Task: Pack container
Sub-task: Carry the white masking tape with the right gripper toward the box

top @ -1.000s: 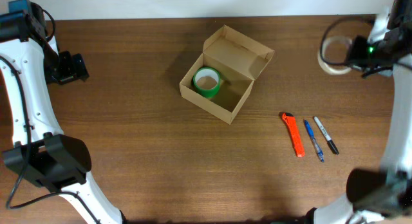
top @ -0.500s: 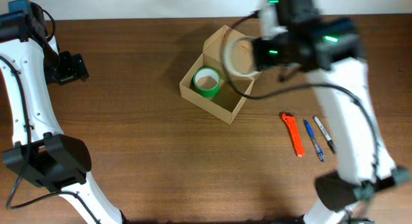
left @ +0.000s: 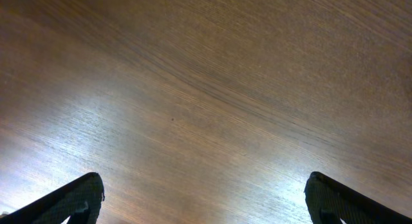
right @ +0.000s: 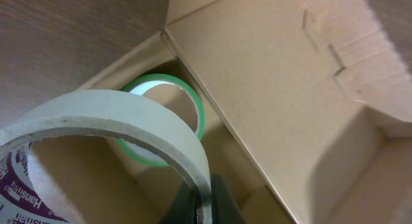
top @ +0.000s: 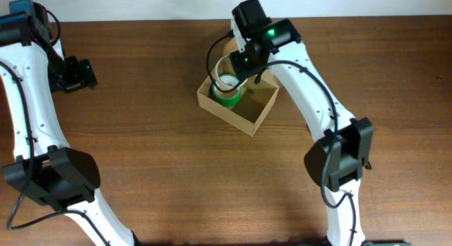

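The held cream roll still hangs above the container, so my right gripper needs to move down into it next and release the roll's side atop the green tape roll (top: 227,94) (right: 168,112).
The tan cardboard container (top: 247,115) sits open at the table's middle back, its flap lid (right: 283,76) raised behind. A green tape roll (top: 227,94) lies in its left part and also shows in the right wrist view (right: 196,105). My right gripper (top: 241,68) is shut on the wall of a cream masking tape roll (top: 215,66), holding it over the container's left end, above the green roll; in the right wrist view the fingers (right: 205,201) pinch the cream roll (right: 109,124). My left gripper (top: 79,73) is open and empty over bare wood (left: 206,108) at the far left.
The right arm (top: 318,97) reaches across from the front right over the container. The left arm (top: 28,97) runs along the left edge of the table.
My right gripper has carried the cream tape roll leftward from the table's far right to above the container's left end. The left arm has not moved.
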